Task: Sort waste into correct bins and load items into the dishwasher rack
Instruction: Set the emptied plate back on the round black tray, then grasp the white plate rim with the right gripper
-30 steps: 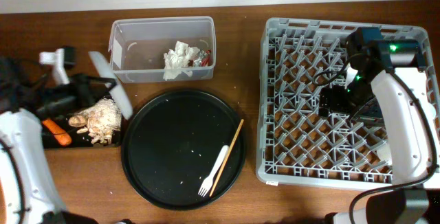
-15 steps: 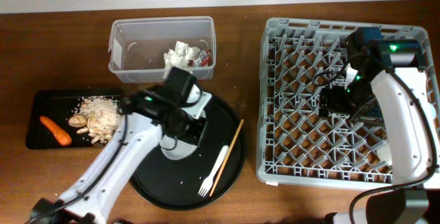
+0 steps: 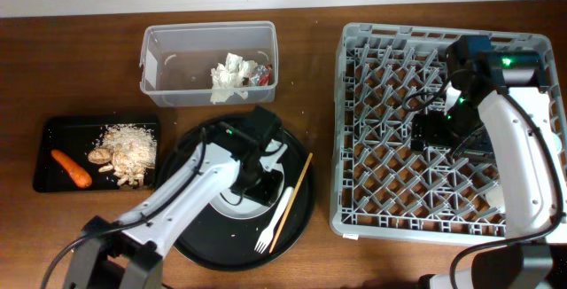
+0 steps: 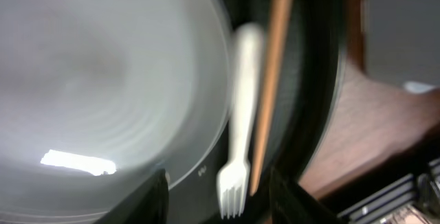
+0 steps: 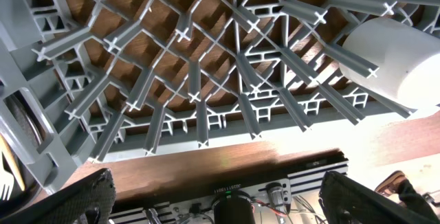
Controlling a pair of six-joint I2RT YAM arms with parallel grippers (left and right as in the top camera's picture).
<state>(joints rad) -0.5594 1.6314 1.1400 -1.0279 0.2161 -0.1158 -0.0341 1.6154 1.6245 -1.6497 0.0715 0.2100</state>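
My right gripper moves from above the rack (image 3: 390, 41) over the round tray, down onto the plate's rack-side rim next, since the rack has empty slots.
A white plate (image 3: 232, 202) lies on the round black tray (image 3: 190, 227), partly under my left arm. My left gripper (image 3: 259, 183) is open just above the tray, with the plate's rim at its left finger. In the left wrist view its fingers (image 4: 220, 207) straddle the white fork (image 4: 237, 155), with the chopstick (image 4: 269, 80) beside it and the plate (image 4: 103, 80) to the left. Fork (image 3: 275, 221) and chopstick (image 3: 294, 199) lie on the round tray. My right gripper (image 3: 434, 132) is open and empty above the dishwasher rack (image 3: 390, 41). A white cup (image 5: 399, 59) lies in the rack.
The clear tub (image 3: 159, 58) holds tissue (image 3: 230, 73) and a wrapper (image 3: 263, 74). The shallow black tray (image 3: 49, 178) holds the carrot (image 3: 71, 168), rice scraps (image 3: 133, 145) and a brown lump (image 3: 97, 156). Bowl and blue cup are not in view.
My left arm swung from the shallow black tray to the round tray with the white plate, which now lies flat there. The right arm has not moved.
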